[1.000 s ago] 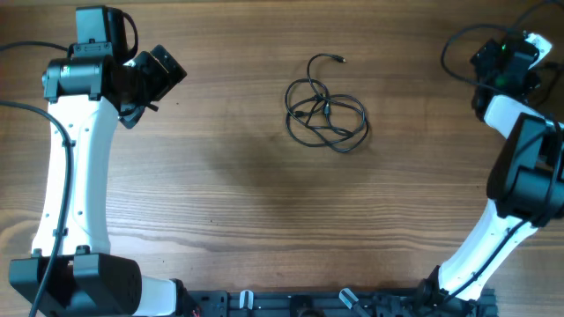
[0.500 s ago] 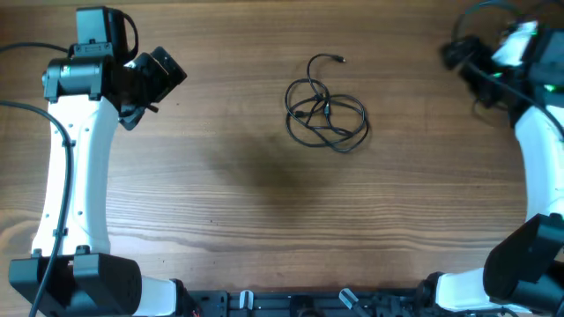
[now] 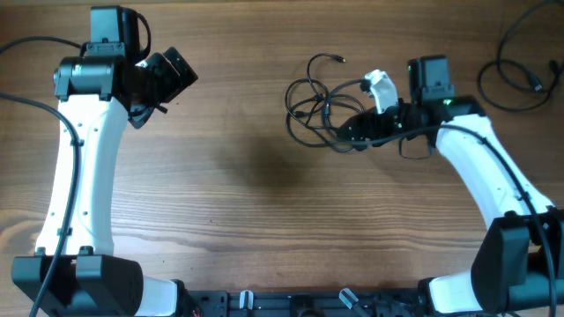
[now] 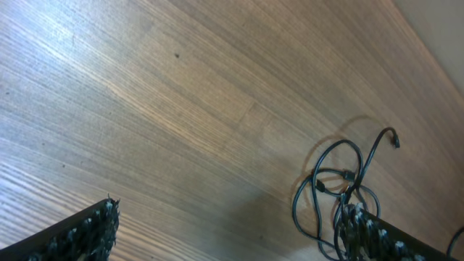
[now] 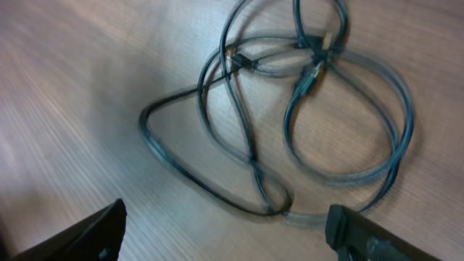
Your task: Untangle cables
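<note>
The tangle lies to the right of my left gripper in the overhead view: I need to bring these open fingers across to the loops my right gripper leaves uncovered [image 3: 292, 110] [image 4: 299, 201].
The cables [image 3: 313, 113] are thin black cords in one loose tangle on the wooden table, with one plug end sticking out at the far side. My right gripper [image 3: 351, 130] hovers over the tangle's right edge. In the right wrist view its fingers [image 5: 232, 232] are wide open and empty, with the loops [image 5: 243, 61] just ahead of them. My left gripper [image 3: 172, 75] is far to the left of the tangle. In the left wrist view it [image 4: 232, 239] is open and empty, with the cables [image 4: 341, 188] at the lower right.
A thicker black wire [image 3: 520, 62] loops at the table's far right corner. The arm bases and a black rail [image 3: 291, 304] line the front edge.
My right arm has swung from the far right corner to the right edge of the tangle. My left arm has shifted slightly right. The cables lie as before.
</note>
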{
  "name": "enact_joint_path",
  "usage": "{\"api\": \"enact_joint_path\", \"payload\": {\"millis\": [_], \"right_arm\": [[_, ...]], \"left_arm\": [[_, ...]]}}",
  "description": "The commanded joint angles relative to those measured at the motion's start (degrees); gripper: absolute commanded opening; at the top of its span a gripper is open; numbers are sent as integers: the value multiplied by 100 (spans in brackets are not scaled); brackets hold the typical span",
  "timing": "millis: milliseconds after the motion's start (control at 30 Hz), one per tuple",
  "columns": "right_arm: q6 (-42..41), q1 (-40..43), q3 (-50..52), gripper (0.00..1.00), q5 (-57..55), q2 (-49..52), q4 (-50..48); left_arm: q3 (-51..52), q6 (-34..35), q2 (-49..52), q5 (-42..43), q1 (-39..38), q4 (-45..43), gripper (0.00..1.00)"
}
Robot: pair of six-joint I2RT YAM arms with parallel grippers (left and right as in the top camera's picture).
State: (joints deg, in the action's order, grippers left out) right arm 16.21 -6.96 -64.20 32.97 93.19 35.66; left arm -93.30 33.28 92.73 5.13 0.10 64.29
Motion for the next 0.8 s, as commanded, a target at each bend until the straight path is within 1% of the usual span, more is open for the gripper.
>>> {"api": "enact_joint_path", "payload": {"millis": [0,33,67,100,200,267,333,367,400,433,467,500,533,567,600,767], "right_arm": [[374,-107,496,84,33,50,-824],[345,-111,660,83,50,87,-1217],[269,-111,748,83,133,120,-1438],[267,-111,811,80,310,155,-1556],[264,-114,841,74,629,236,-1545],[271,-114,841,72,680,382,-1550],[264,-114,841,65,741,597,-1552],[212,-114,841,59,831,649,-1578],[-271,-111,841,47,824,660,-1738],[-634,-111,839,43,826,658,-1882],[-1032,-111,839,31,826,658,-2037],[-1556,-111,815,22,831,656,-2159],[-2352,-111,693,7,966,544,-2149],[-2614,-111,645,4,1049,452,-2153],[-2776,-111,614,4,1080,365,-2151],[-3644,-111,590,4,1303,-1222,-2282]], "left_arm": [[-44,-114,-2,-72,-26,-15,100],[-44,-111,-2,-72,-26,-17,100],[-44,-111,-2,-72,-26,-20,100],[-44,-111,-2,-72,-26,-20,100],[-44,-109,-2,-70,-26,-22,100],[-44,-109,-2,-72,-26,-42,100],[-44,-109,-2,-70,-26,-44,100],[-44,-109,-2,-70,-26,-44,100],[-44,-109,-2,-70,-26,-44,100],[-44,-109,-2,-70,-26,-44,100],[-44,-109,-2,-70,-26,-42,100],[-44,-109,-2,-70,-26,-42,100],[-44,-109,-2,-70,-26,-37,100],[-44,-109,-2,-70,-26,-39,100],[-44,-109,-2,-70,-26,-42,100],[-44,-107,-2,-70,-26,-42,100]]}}
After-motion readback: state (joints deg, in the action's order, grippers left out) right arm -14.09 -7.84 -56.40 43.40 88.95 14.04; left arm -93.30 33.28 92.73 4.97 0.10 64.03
